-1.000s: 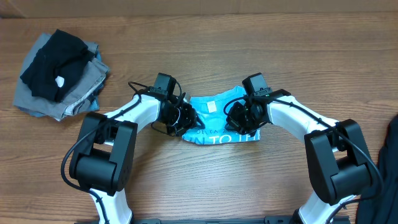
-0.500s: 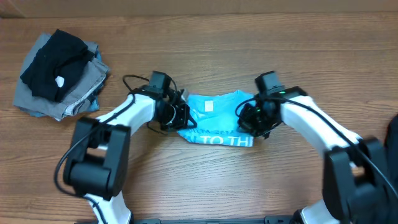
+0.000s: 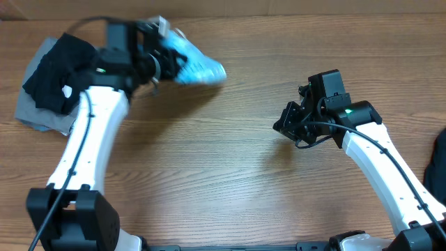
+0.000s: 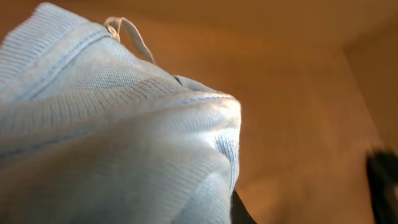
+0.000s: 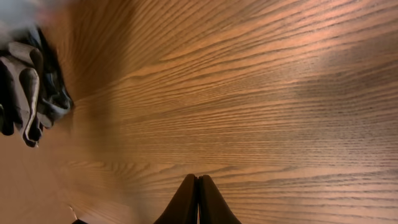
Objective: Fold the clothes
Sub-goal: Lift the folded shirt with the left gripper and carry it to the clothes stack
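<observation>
The T-shirt (image 3: 197, 67) will next swing left in the overhead view with my left gripper, then go down over the black and grey pile for release where clothes already lie.
The light blue T-shirt (image 3: 197, 67), bunched into a bundle, hangs above the table at the back left. My left gripper (image 3: 169, 61) is shut on it. In the left wrist view the blue knit (image 4: 118, 137) fills most of the frame and hides the jaws; a thin white loop (image 4: 129, 35) sticks out at its top. Just left of the bundle lies a pile of black and grey clothes (image 3: 61, 84). My right gripper (image 3: 288, 126) hovers over bare wood right of centre, shut on nothing, its fingertips (image 5: 198, 198) pressed together.
The wooden table (image 3: 230, 181) spreads between the two arms. A dark garment (image 3: 439, 167) shows at the right edge. The right wrist view catches the grey and black pile (image 5: 28, 93) at its far left.
The left arm has lifted the blue T-shirt off the table's middle and swung it to the back left, beside the pile. The right gripper has left the shirt and pulled back to the right.
</observation>
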### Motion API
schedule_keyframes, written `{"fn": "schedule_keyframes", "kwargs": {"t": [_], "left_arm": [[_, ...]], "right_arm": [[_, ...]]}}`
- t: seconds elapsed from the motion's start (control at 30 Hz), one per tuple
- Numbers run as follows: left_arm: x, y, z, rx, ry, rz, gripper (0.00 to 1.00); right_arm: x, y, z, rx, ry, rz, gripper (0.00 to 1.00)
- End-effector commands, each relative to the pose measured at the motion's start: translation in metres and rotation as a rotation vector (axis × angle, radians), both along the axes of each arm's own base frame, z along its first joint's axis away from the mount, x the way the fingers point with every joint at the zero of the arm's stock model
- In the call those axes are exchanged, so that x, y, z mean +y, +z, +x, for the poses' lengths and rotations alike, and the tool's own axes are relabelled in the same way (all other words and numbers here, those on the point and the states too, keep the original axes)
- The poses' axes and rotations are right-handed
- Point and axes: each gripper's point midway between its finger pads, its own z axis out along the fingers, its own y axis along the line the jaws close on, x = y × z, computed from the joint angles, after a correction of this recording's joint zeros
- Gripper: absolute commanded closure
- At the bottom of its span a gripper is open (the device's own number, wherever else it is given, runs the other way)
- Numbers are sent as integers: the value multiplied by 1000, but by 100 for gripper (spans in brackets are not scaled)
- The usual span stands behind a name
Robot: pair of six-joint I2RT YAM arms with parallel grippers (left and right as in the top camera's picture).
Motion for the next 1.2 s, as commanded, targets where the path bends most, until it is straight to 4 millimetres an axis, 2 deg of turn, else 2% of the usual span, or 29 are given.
{"fn": "schedule_keyframes", "kwargs": {"t": [0.0, 0.1, 0.23, 0.37, 0.47, 0.6, 0.7, 0.8, 0.9, 1.0, 1.17], "left_arm": [[51, 60, 20, -152, 138, 15, 96], [98, 81, 31, -227, 246, 21, 96], [151, 90, 38, -283, 353, 41, 96], [188, 80, 43, -288, 411, 74, 96], [208, 61, 49, -267, 434, 136, 96], [229, 21, 55, -197, 446, 215, 96], [241, 4, 57, -159, 478, 279, 96], [243, 14, 61, -195, 469, 269, 96], [235, 42, 70, -282, 443, 201, 96], [235, 66, 75, -342, 446, 191, 96], [251, 78, 76, -377, 496, 239, 96]], "right_arm": [[-2, 5, 4, -24, 1, -7, 95], [-2, 5, 4, -24, 1, -8, 95], [-3, 3, 1, -8, 1, -13, 95], [-7, -1, -4, 13, -7, -37, 95], [-8, -2, -7, 28, -7, -42, 95], [-9, -4, -12, 52, -6, -48, 96], [-10, -5, -16, 71, -5, -53, 95], [-11, -7, -20, 86, -5, -61, 95], [-12, -7, -20, 88, -3, -62, 95], [-12, -7, -20, 88, -3, -62, 95], [-13, -8, -20, 86, -6, -69, 95]]}}
